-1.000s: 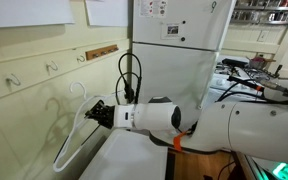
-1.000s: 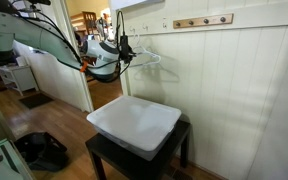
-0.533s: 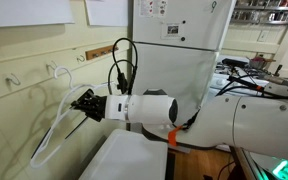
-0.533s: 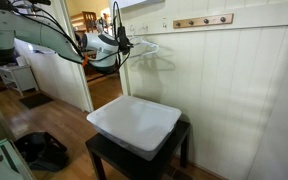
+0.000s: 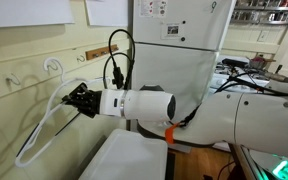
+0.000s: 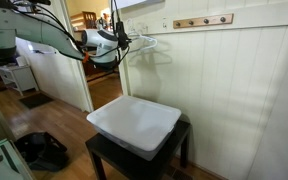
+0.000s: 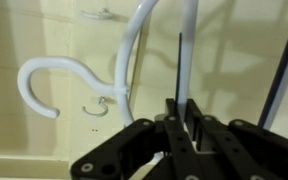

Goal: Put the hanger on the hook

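The end hook is farther outward, under the hanger's open curl. My gripper will next move outward and slightly down to seat the hanger, then let go of it.
My gripper (image 5: 76, 98) is shut on the thin white hanger (image 5: 41, 113) and holds it up against the cream wall. The hanger's curved top hook reaches up toward the left wall hook (image 5: 52, 66) on the cream rail. Two like hooks sit to the right. In the wrist view the hanger (image 7: 124, 60) runs up from the jaws (image 7: 182, 118), its top hook curling left above a small wall hook (image 7: 99, 105). From the far side, the gripper (image 6: 124, 42) holds the hanger (image 6: 149, 46) at the wall.
A brown wooden strip (image 5: 102, 50) (image 6: 204, 20) is fixed on the same rail as the hooks. A white box (image 6: 134, 122) (image 5: 134, 158) sits on a small black table (image 6: 104, 158) below the arm. A white cabinet (image 5: 179, 40) stands behind. A doorway (image 6: 99, 85) opens beside the wall.
My gripper has carried the hanger along the wall and closer to the rail. The hanger's top hook is now out in front of the left wall hook, not yet on it.
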You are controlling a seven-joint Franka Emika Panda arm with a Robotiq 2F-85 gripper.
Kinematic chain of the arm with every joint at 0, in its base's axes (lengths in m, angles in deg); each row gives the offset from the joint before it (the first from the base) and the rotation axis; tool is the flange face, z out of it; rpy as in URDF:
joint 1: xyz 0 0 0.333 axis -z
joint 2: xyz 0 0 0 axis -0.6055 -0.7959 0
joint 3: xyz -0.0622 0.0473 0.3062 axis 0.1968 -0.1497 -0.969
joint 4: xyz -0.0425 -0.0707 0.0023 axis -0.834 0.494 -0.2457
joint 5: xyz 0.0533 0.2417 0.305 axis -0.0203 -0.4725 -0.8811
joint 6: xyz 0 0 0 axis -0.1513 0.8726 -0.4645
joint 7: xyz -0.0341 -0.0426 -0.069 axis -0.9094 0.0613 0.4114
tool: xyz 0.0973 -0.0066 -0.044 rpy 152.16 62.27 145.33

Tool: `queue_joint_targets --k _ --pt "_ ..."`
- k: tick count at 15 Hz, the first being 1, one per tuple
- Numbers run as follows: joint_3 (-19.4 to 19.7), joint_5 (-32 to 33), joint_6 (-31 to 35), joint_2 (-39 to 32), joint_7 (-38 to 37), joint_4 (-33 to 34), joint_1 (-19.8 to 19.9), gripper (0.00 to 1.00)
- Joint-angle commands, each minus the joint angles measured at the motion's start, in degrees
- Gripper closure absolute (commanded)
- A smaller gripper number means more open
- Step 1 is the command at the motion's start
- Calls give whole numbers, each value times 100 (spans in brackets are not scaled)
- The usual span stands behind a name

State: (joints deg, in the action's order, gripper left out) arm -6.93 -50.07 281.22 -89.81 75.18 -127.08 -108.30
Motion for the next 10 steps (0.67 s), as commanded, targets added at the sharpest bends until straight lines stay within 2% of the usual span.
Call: queue_joint_targets --k 1,3,4,10 --pt "10 30 1 3 -26 0 5 87" --pt "10 30 1 3 -26 1 5 87" --pt "10 30 1 3 -26 1 5 97" --pt "45 127 -239 -23 25 398 107 97"
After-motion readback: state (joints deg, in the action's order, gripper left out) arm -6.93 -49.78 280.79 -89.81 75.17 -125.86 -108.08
